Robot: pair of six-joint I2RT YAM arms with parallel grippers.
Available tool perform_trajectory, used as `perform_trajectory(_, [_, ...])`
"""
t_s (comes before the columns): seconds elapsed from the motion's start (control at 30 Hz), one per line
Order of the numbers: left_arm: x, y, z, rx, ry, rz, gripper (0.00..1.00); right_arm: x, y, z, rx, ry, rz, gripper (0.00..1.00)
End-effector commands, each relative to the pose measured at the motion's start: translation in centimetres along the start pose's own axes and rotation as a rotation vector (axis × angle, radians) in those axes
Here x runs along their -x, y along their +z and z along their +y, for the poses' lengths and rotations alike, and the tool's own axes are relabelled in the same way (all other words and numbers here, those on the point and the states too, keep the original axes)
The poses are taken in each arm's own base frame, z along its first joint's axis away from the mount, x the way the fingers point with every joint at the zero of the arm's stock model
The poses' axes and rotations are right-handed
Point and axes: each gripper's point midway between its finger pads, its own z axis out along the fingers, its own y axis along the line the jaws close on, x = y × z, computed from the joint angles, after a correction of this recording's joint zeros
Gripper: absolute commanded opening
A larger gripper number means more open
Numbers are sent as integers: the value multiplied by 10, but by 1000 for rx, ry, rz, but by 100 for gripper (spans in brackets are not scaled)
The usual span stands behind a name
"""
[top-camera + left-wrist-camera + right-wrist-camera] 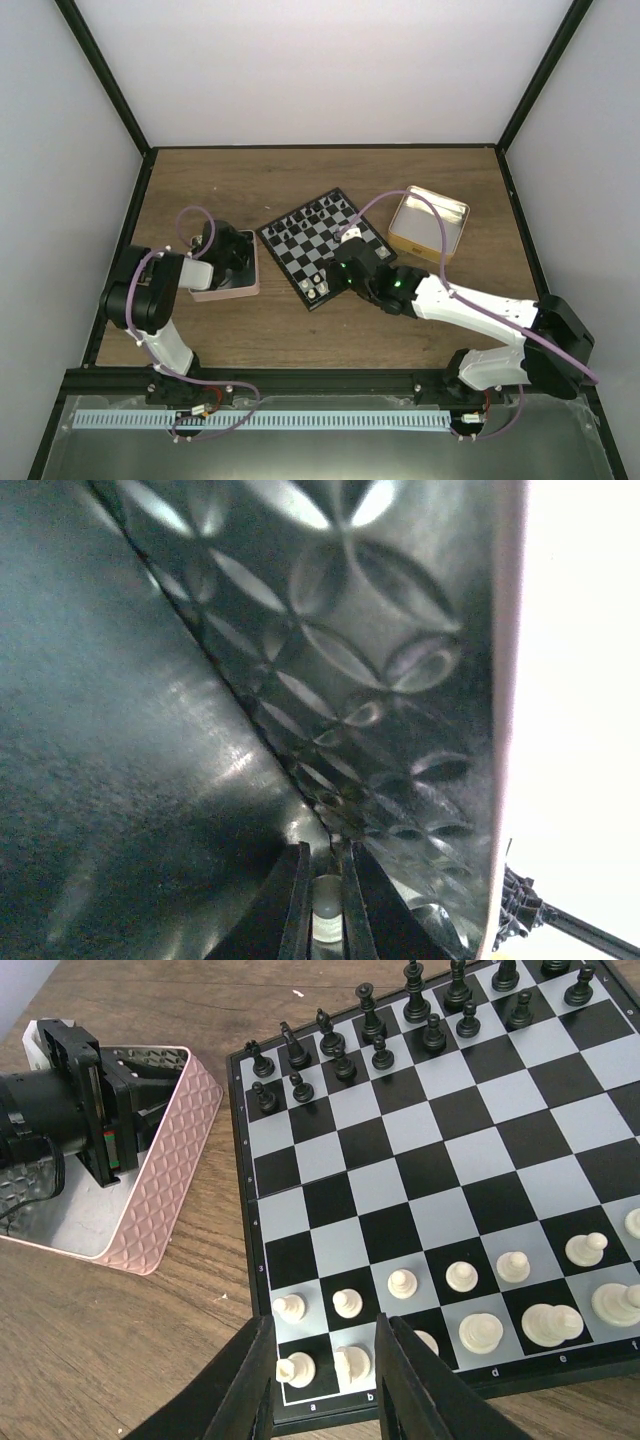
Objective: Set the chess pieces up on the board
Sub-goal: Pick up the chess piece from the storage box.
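Observation:
The piece in my left gripper goes up from the tin and right in the top view next. It then comes down onto the board's middle rows for release, because they stand empty.
The board [322,243] lies tilted at mid-table. Cream-white chess pieces [402,1282] stand in its two nearest rows, and black pieces [370,1030] line the far rows. My right gripper [325,1332] hangs open just over the board's [400,1170] near left corner. A white corner piece [296,1368] and its neighbour [352,1363] show between the fingers, untouched. My left gripper [325,880] is down inside the pink tin [380,630]. It is shut on a small cream-white chess piece [327,910] near the tin's corner. From above, the left gripper [238,256] is partly hidden in that tin [228,292].
A gold tin [428,222] sits open to the right of the board. The pink tin [170,1180] stands on the wooden table just left of the board, with the left arm [60,1110] reaching into it. White walls with black posts enclose the table.

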Motion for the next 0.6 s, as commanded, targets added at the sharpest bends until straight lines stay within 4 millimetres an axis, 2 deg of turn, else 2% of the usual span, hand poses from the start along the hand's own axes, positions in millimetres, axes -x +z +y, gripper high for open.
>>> perform_trajectory(0.0, [3,-2,42,122,-14,-26,4,5,-7,-2,-14,6,-23,29])
perform_trajectory(0.13, [9,-13,41,136,39,-68,4,6,-7,-1,-10,9,-26,29])
perform_trajectory(0.33, [17,-41,29,140,199,-123,4,8,-7,2,1,14,-34,29])
perform_trajectory(0.57, [10,-77,-11,53,479,-133,4,13,-7,-1,-9,49,-59,29])
